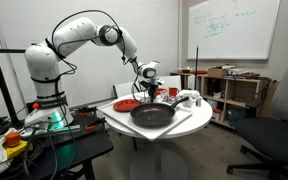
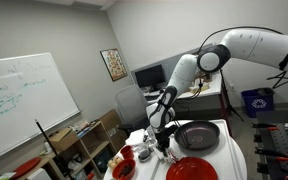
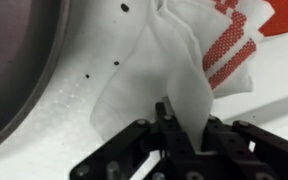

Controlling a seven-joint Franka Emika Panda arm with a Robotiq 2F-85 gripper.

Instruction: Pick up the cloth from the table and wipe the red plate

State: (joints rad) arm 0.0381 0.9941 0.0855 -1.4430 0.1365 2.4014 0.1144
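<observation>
My gripper will next move slightly away from the pan toward the plate (image 1: 130, 104) (image 3: 280, 18), because the cloth's striped end only reaches the red plate's edge.
My gripper (image 3: 184, 125) is shut on the cloth (image 3: 174, 60), a white cloth with red stripes. In the wrist view the cloth hangs from the jaws in a pinched fold, over the white table (image 3: 74, 110). In both exterior views the gripper (image 1: 150, 88) (image 2: 162, 138) is low over the round table (image 1: 189, 124) (image 2: 234, 160), beside the dark pan. The red plate (image 1: 127, 104) (image 2: 192, 170) lies flat on the table next to the pan, a short way from the gripper. Nothing lies on the plate.
A big dark round pan (image 1: 152, 115) (image 2: 197, 136) (image 3: 14, 70) lies mid-table, close to the cloth. A small red cup (image 1: 172, 92) (image 2: 126, 151) stands near the gripper. A wooden shelf unit (image 1: 239, 90), a whiteboard (image 1: 234, 25) and an office chair (image 1: 279, 135) stand around the table.
</observation>
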